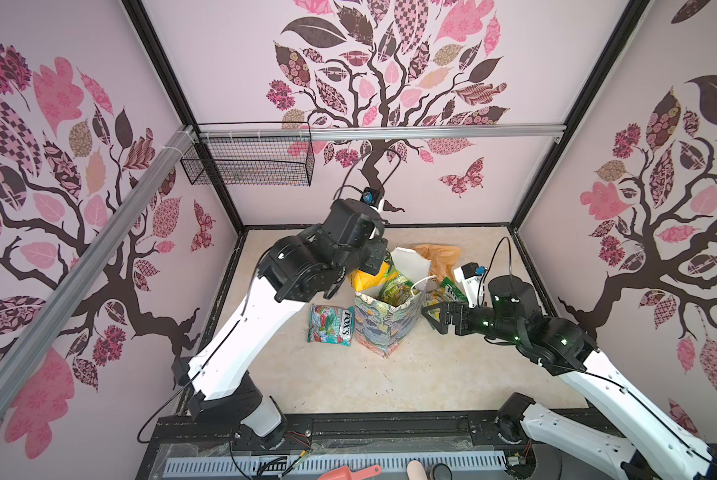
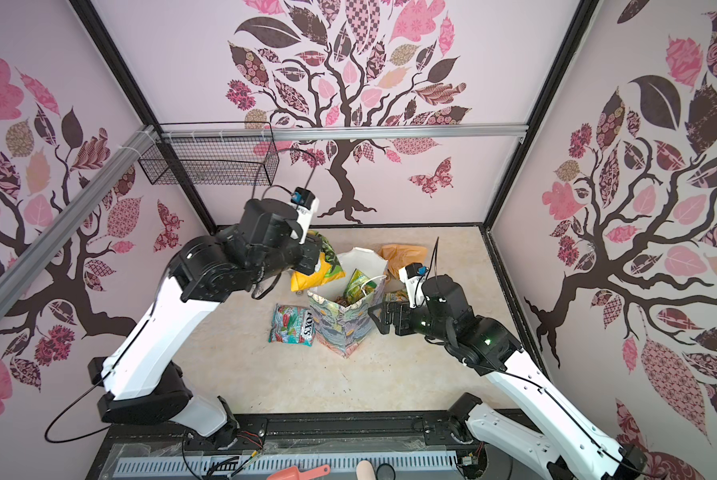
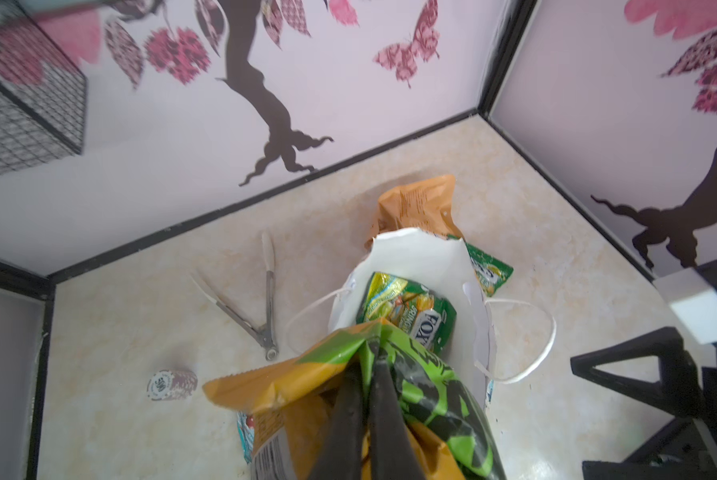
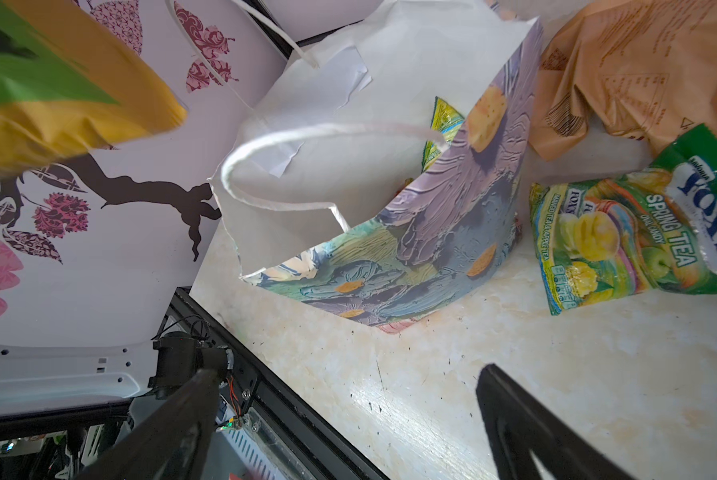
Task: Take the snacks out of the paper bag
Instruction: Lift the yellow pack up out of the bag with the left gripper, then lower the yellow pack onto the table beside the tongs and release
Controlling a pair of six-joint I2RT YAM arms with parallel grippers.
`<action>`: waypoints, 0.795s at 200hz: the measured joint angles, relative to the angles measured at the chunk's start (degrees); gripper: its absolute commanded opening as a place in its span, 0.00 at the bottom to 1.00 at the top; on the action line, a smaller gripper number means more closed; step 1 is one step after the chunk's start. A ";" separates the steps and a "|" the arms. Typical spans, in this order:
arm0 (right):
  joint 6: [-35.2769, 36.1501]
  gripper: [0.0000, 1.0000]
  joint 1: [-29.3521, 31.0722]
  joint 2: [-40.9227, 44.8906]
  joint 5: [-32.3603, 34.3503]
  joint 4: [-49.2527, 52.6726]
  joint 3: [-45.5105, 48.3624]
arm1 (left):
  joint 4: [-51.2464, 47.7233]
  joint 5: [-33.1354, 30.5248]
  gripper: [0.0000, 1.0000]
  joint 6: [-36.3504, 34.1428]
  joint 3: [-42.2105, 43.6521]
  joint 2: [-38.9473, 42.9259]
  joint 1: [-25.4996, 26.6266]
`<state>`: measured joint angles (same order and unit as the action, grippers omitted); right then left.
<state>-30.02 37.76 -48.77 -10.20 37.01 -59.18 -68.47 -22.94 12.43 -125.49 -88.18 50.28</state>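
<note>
The left gripper moves clear of the bag next, then down between the teal-red pouch [image 1: 331,324] and the tongs, where bare tabletop shows, and releases the yellow pack.
The floral paper bag [image 1: 383,328] [image 2: 344,332] stands upright mid-table, its white inside [image 3: 415,257] showing. My left gripper [image 3: 367,361] is shut on a yellow-and-green snack pouch [image 1: 371,279] [image 2: 321,268] [image 4: 57,104], held above the bag's left rim. A green-yellow FOX'S pouch [image 3: 410,309] [image 1: 396,289] sits inside the bag. A teal-red pouch [image 1: 331,324] [image 2: 292,324] lies left of the bag. Behind it lies an orange pouch [image 1: 439,253] [image 4: 639,70]. A second green-yellow pouch [image 4: 639,237] [image 3: 487,266] lies to its right. My right gripper [image 1: 431,316] [image 4: 348,374] is open and empty beside the bag's right wall.
Metal tongs [image 3: 265,299] and a stack of poker chips [image 3: 169,384] lie on the table behind and left of the bag. A black wire basket [image 1: 248,162] hangs on the back wall. The bag's white cord handles [image 3: 527,353] loop outward.
</note>
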 measured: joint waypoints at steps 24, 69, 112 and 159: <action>0.00 1.00 0.00 0.11 0.72 -0.09 0.09 | 4.72 -5.44 0.00 -0.35 5.29 7.82 -0.07; -0.04 1.00 0.00 0.17 0.81 -0.48 0.79 | 11.56 -12.04 0.00 -0.42 15.47 17.62 -6.29; -0.04 1.00 0.00 0.13 0.79 -1.14 0.79 | 13.57 -10.12 0.00 1.40 23.74 19.54 -15.43; -0.26 1.00 0.00 0.22 0.79 -1.38 1.14 | 18.34 3.69 0.00 6.47 35.63 19.43 -27.74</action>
<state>-30.28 37.76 -48.56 -9.41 35.64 -58.04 -50.13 -19.25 18.90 -89.86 -68.75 22.55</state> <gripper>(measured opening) 0.995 0.051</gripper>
